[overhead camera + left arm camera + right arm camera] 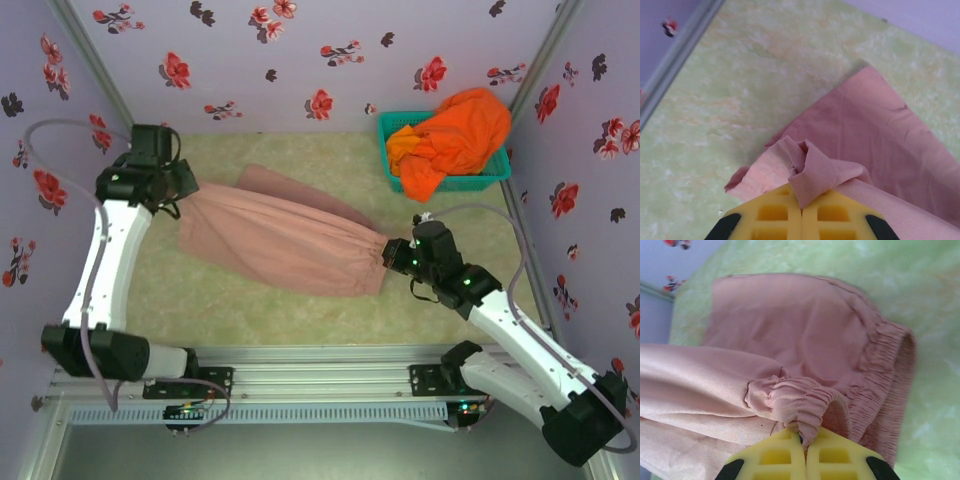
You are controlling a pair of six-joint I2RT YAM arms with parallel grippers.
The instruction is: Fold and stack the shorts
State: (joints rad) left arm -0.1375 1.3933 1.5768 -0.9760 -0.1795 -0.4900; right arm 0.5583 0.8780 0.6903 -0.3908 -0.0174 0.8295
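My right gripper will go down and ease outward to release the shorts' waistband over the lower layer's gathered waist (877, 362), as that layer is below and outward of it.
Pink-beige shorts (280, 240) hang stretched across the middle of the table between my two grippers. At the left, my left gripper (188, 190) is shut on a leg hem; its yellow fingers (771, 212) pinch a bunched fold of the pink shorts (865, 135). My right gripper (392, 254) is shut on the elastic waistband (805, 405), which puckers between the yellow fingers (774, 456). Bright orange shorts (455, 140) lie heaped in the teal basket (470, 182) at the back right.
The tabletop (200, 300) is pale green. Purple flowered walls (300, 60) close in the back and both sides. A metal rail (320, 360) carrying the arm bases runs along the near edge.
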